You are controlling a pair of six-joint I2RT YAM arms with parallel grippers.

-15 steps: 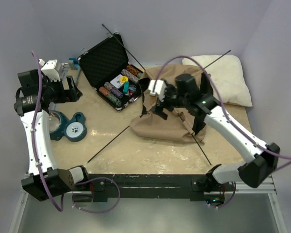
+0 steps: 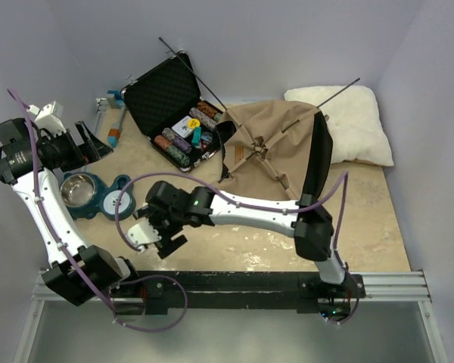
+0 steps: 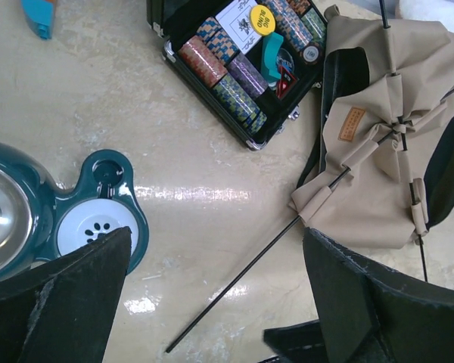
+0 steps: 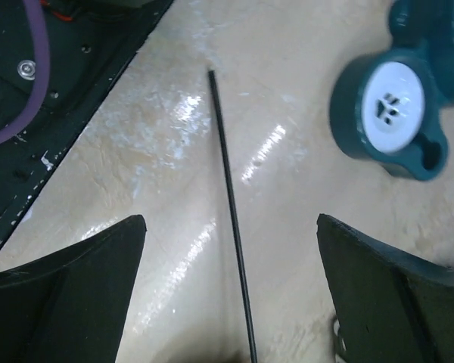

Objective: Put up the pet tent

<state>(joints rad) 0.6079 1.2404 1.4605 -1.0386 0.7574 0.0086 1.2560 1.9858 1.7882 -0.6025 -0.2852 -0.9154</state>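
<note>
The right gripper moves down onto the pole's loose part [image 4: 231, 189] next and closes near the pole's tip, since that part lies below, lined up with the gap between its open fingers.
The pet tent [image 2: 276, 155] lies slumped at the back right of the table: tan fabric, a black panel on its right side, thin dark poles crossing at a hub. One pole [image 4: 231, 189] runs out over the tabletop toward the near left. My right gripper [image 4: 231, 219] hovers open just above that pole, a finger on either side and not touching it; from above, the right gripper [image 2: 157, 242] is at the near left. My left gripper [image 2: 91, 144] is open and raised at the far left, holding nothing. From there I see the tent [image 3: 378, 151] and its pole [image 3: 234, 283].
An open black case [image 2: 174, 113] of coloured chips sits left of the tent. A white pillow [image 2: 356, 121] lies at the back right. A teal pet bowl stand [image 2: 98, 197] sits at the left, near the right gripper. The table's dark front rail [image 4: 68, 83] is close to the pole's tip.
The right arm has swung from over the tent to the near left, above the pole. The left arm has drawn back to the left. The tent fabric still lies where it was.
</note>
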